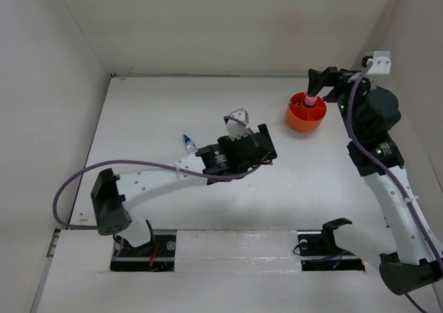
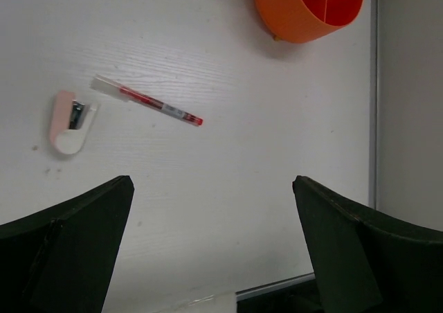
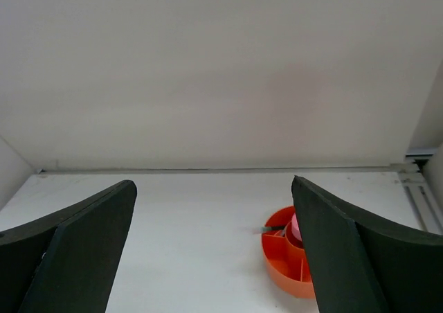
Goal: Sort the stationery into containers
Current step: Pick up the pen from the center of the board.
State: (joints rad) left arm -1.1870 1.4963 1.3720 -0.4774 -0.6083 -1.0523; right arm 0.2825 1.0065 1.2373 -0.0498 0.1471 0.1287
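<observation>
The red pen's white-labelled end (image 2: 178,113) lies at a slant on the tabletop below the left gripper, so the robot will next lower and turn that gripper to close across it.
The round orange tub (image 1: 304,119) with inner dividers sits at the back right of the table. A pink-capped tube (image 1: 313,102) stands upright in it. My right gripper (image 1: 315,86) hovers just above that tube, open and holding nothing (image 3: 214,183). In the right wrist view the tub (image 3: 287,264) shows the pink cap (image 3: 294,230) and a thin dark pen tip (image 3: 273,227) sticking out over the rim. My left gripper (image 2: 211,181) is open and empty over the table's middle (image 1: 267,149). Ahead of it lie a red pen (image 2: 149,104) and a small pink-and-white piece (image 2: 69,122).
A clear blue-capped tube (image 1: 187,143) lies on the table left of the left wrist. The orange tub (image 2: 304,12) stands beyond the red pen, close to the right wall (image 2: 408,84). White walls enclose the table on three sides.
</observation>
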